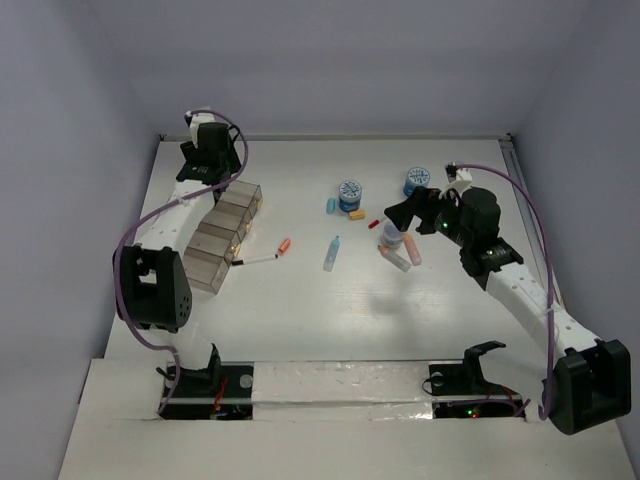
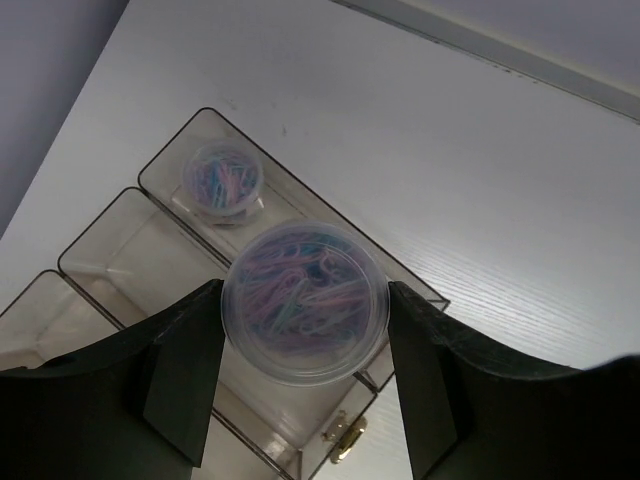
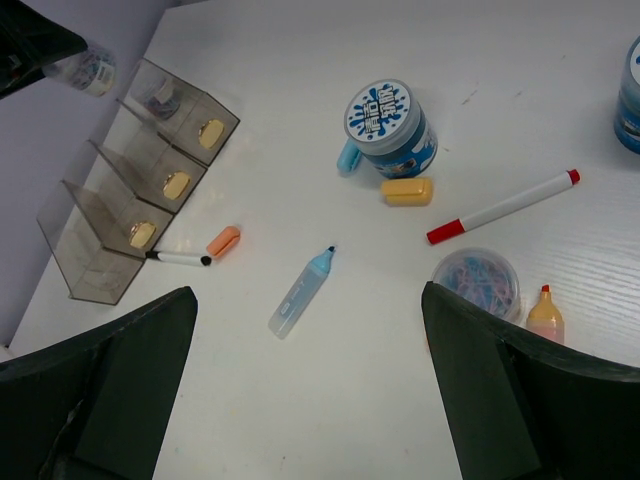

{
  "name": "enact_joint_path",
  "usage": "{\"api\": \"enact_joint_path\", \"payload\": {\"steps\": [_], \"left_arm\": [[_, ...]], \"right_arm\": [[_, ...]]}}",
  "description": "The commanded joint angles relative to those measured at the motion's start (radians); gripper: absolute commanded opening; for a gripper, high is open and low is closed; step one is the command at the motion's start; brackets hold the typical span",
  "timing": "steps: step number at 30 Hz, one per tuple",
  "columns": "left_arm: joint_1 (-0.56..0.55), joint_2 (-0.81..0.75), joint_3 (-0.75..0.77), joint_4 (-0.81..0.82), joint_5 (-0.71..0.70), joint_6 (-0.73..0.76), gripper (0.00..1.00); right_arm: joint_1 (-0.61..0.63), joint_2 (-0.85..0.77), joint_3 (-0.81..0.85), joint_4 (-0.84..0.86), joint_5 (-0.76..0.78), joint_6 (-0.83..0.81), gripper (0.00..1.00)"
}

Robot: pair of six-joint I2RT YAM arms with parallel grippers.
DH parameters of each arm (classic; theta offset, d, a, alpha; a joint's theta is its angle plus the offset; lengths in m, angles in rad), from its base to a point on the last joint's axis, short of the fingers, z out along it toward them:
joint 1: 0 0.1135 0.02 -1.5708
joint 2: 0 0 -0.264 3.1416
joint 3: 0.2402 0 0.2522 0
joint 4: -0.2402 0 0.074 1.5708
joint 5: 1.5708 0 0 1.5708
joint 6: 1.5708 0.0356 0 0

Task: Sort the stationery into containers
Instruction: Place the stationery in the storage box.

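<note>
My left gripper has the clip tub above the bins' end section. Next, it needs to carry the tub down over the free part of that section [image 1: 241, 193] [image 2: 308, 256] beside the second clip tub.
My left gripper [image 2: 305, 292] is shut on a clear round tub of coloured paper clips [image 2: 300, 320] and holds it above the end compartment of the clear bins [image 2: 110, 250]. A second clip tub [image 2: 222, 180] lies in that compartment. In the top view the left gripper [image 1: 213, 160] is over the bins' far end [image 1: 225, 235]. My right gripper [image 3: 310, 400] is open and empty to the right of a blue marker [image 3: 302, 292], with a clip tub [image 3: 477, 282] beside its right finger. It is right of centre in the top view [image 1: 402, 214].
A blue-topped tub [image 3: 390, 128], a yellow cap [image 3: 407, 190], a red-capped pen [image 3: 503, 207] and an orange marker [image 3: 545, 312] lie around the right gripper. A black-tipped pen [image 3: 180, 258] and an orange cap [image 3: 223, 240] lie by the bins [image 3: 140, 190]. Another blue-topped tub [image 1: 416, 180] stands farther back.
</note>
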Motion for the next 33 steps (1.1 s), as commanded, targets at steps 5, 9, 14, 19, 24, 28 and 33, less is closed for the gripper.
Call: {"api": "enact_joint_path", "payload": {"steps": [5, 9, 14, 19, 24, 28, 33], "left_arm": [[0.071, 0.081, 0.104, 0.02, 0.046, 0.031, 0.41], [0.071, 0.131, 0.146, 0.007, 0.047, 0.039, 0.41], [0.08, 0.183, 0.163, 0.01, 0.041, 0.045, 0.41], [0.08, 0.209, 0.161, 0.014, 0.046, 0.044, 0.41], [0.08, 0.225, 0.147, 0.016, 0.052, 0.042, 0.41], [0.08, 0.243, 0.137, 0.017, 0.043, 0.041, 0.42], [0.08, 0.26, 0.131, 0.022, 0.038, 0.039, 0.45]], "right_arm": [[0.01, -0.017, 0.001, 0.027, -0.01, -0.012, 1.0], [0.01, -0.014, 0.004, 0.027, -0.008, -0.012, 1.0], [0.01, -0.006, 0.003, 0.027, -0.005, -0.011, 1.0], [0.01, -0.003, 0.003, 0.028, -0.005, -0.012, 1.0], [0.01, 0.003, 0.003, 0.03, -0.008, -0.011, 1.0], [0.01, 0.0, 0.003, 0.03, -0.004, -0.012, 1.0], [0.01, 0.0, 0.003, 0.028, -0.004, -0.014, 1.0]]}}
